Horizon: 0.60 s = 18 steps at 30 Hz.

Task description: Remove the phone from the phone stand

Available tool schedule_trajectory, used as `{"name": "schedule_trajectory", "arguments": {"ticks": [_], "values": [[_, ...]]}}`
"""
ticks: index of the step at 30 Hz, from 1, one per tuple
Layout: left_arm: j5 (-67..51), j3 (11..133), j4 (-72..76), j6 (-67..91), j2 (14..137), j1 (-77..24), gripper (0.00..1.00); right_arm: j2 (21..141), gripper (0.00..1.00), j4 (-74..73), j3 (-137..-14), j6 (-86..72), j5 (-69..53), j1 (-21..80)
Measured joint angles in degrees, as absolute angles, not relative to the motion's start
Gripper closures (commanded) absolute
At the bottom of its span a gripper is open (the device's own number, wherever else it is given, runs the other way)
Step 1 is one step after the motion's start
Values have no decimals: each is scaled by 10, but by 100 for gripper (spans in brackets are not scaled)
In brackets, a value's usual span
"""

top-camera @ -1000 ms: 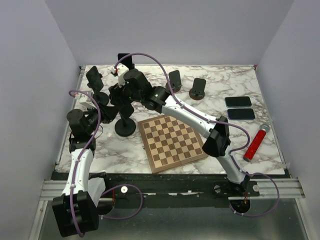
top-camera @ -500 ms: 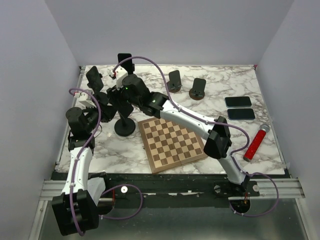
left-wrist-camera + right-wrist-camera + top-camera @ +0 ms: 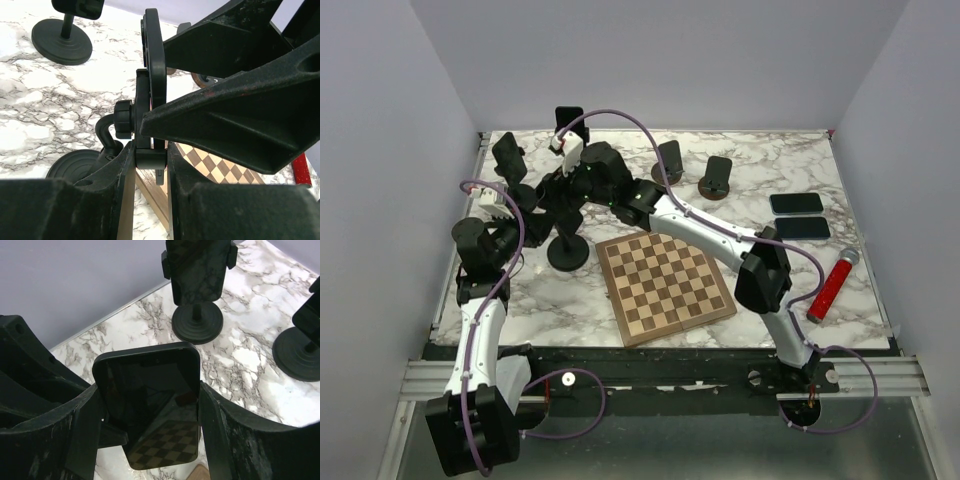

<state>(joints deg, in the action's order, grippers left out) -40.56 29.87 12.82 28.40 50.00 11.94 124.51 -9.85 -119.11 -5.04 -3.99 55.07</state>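
Note:
The left gripper will next move the stand to the left in the top view and release it on the bare tabletop, since the stand's base is close by the chessboard.
A black phone (image 3: 150,400) sits upright in the cradle of a black phone stand whose round base (image 3: 569,253) rests left of the chessboard. My right gripper (image 3: 150,415) is shut on the phone's two long edges; in the top view it (image 3: 567,188) reaches in from the right. In the left wrist view the phone (image 3: 155,60) shows edge-on. My left gripper (image 3: 150,165) is shut on the cradle's lower clamp, above the stand base (image 3: 75,162). In the top view the left gripper (image 3: 540,205) is just left of the stand.
A wooden chessboard (image 3: 665,283) lies in the middle. Other phone stands (image 3: 510,160) (image 3: 668,160) (image 3: 717,177) stand along the back. Two phones (image 3: 796,203) (image 3: 802,228) and a red cylinder (image 3: 831,285) lie at the right.
My right wrist has shifted slightly right and turned at the stand's top. The left arm has hardly moved.

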Motion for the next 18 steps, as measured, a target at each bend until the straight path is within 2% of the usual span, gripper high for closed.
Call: {"name": "schedule_trajectory", "arguments": {"ticks": [18], "values": [[-406, 291, 132, 280, 491, 121, 100, 1286, 99, -114, -1249, -22, -232, 504]]}}
